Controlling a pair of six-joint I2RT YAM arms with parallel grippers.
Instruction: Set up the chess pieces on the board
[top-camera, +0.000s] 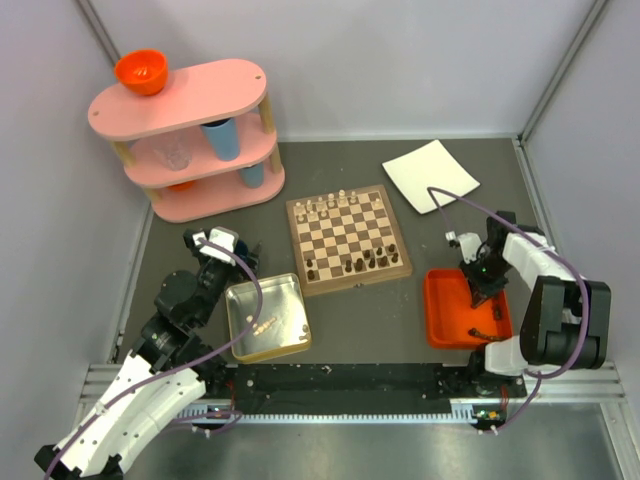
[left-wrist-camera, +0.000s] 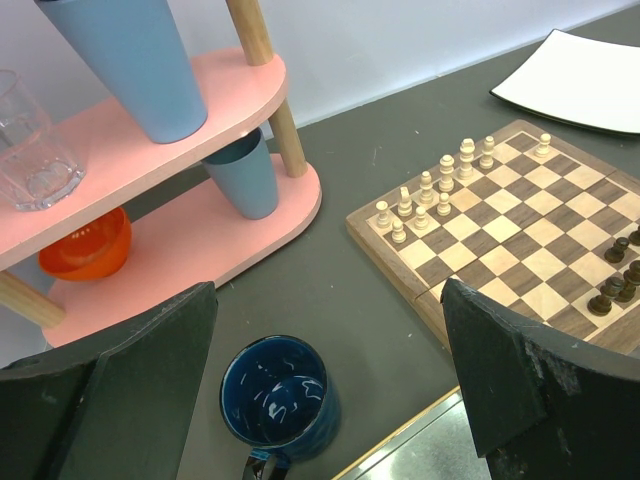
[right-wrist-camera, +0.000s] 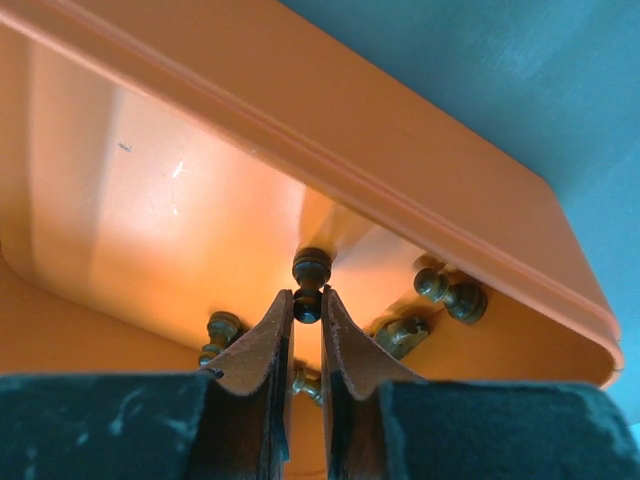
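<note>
My right gripper lifts from the orange tray (top-camera: 440, 320) over to the square (top-camera: 321, 263) beside the tin-side dark pawn next. It then lowers to release there, because that square is empty.
The board (top-camera: 348, 240) lies mid-table with pale chess pieces (top-camera: 330, 207) along its far side and a few dark chess pieces (top-camera: 365, 263) near its front edge. My right gripper (top-camera: 483, 290) reaches down into the orange tray (top-camera: 440, 320). In the right wrist view its fingers (right-wrist-camera: 275, 330) pinch the head of a dark pawn (right-wrist-camera: 311, 272), with the right gripper (right-wrist-camera: 308, 305) shut on it. Other dark pieces (right-wrist-camera: 450, 292) lie loose on the tray floor. My left gripper (left-wrist-camera: 328, 300) hangs wide open over the table left of the board, holding nothing.
A blue mug (left-wrist-camera: 280, 395) stands below the left gripper. A silver tin (top-camera: 265, 315) sits front left of the board. The pink shelf (top-camera: 190, 140) holds blue cups, a glass and orange bowls (top-camera: 140, 70). A white plate (top-camera: 430, 175) lies at the back right.
</note>
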